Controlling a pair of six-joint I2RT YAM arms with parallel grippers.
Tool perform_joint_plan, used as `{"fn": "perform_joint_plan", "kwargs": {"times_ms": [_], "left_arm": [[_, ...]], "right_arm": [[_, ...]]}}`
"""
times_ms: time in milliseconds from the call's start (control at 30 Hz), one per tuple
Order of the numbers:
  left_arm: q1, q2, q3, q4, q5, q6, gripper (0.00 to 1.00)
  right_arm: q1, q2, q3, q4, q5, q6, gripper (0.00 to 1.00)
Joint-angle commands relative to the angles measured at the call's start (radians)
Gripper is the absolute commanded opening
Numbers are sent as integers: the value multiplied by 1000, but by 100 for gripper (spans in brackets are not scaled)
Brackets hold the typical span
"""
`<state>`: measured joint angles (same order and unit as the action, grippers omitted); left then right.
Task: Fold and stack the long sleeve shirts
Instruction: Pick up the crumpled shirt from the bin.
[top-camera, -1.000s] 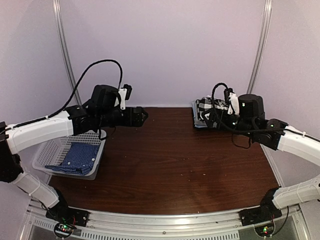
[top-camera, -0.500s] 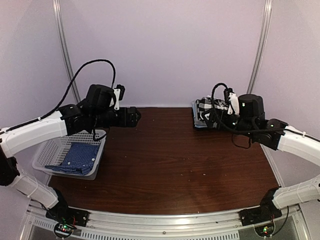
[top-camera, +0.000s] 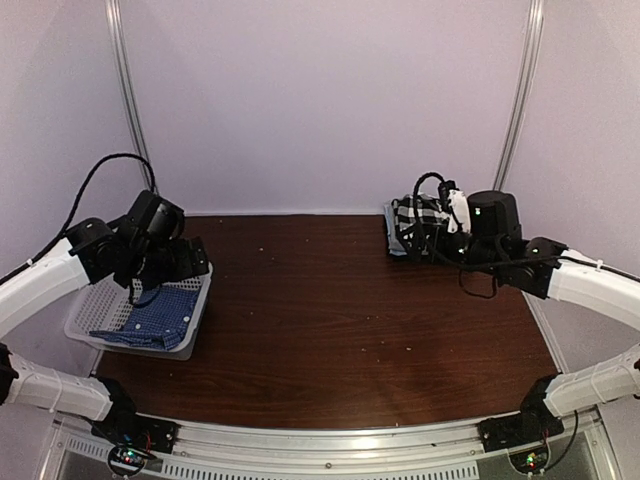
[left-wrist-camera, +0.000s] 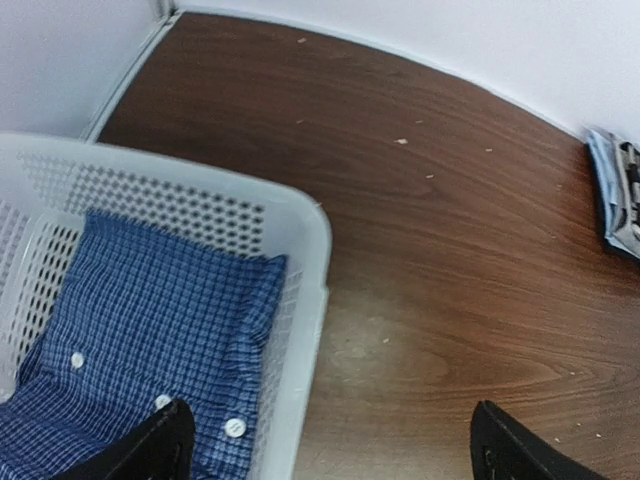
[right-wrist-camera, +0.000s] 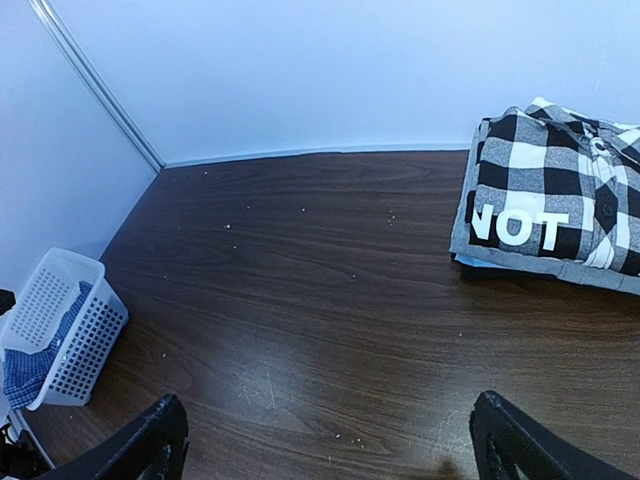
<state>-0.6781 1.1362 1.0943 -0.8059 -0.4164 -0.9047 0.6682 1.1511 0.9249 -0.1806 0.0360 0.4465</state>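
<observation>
The blue shirt is below the basket's rim. I should next move my left gripper left in the top view and down into the basket (top-camera: 100, 295), onto the cloth past the buttons.
The blue fine-checked shirt (top-camera: 150, 312) lies crumpled in the white mesh basket (top-camera: 100, 295) at the left. It shows with white buttons in the left wrist view (left-wrist-camera: 130, 330). My left gripper (top-camera: 192, 262) hovers over the basket's right rim (left-wrist-camera: 300, 215), open and empty (left-wrist-camera: 330, 455). The black-and-white checked shirt (top-camera: 408, 215) lies folded at the back right, its white lettering up (right-wrist-camera: 540, 200). My right gripper (top-camera: 425, 238) hangs beside it over bare table, open and empty (right-wrist-camera: 330, 450).
The dark wood table (top-camera: 330, 320) runs between the basket and the folded shirt, with small crumbs on it. White walls close the back and sides. The basket also shows far left in the right wrist view (right-wrist-camera: 85, 340).
My left arm has swung left and toward the front from the table's back middle to above the basket. My right arm has shifted slightly left. Both shirts lie as before.
</observation>
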Motion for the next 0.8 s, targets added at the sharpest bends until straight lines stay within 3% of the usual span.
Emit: {"fn": "perform_joint_plan", "kwargs": {"times_ms": [0,300,567,767], "left_arm": [[113,-69,-87,-157,6,-136,98],[365,-69,-202,-125,102,-91,98],[503,178,-204,86,224,78,97],[538,354,-220,190,275,105,91]], "right_arm": [[7,-1,-11,44,-22,-24,100],[7,-2,-56,86,-52,-31,100],[6,-7,-72,104,-81,-30,100],[6,-13,-72,102,-83,-34,100]]}}
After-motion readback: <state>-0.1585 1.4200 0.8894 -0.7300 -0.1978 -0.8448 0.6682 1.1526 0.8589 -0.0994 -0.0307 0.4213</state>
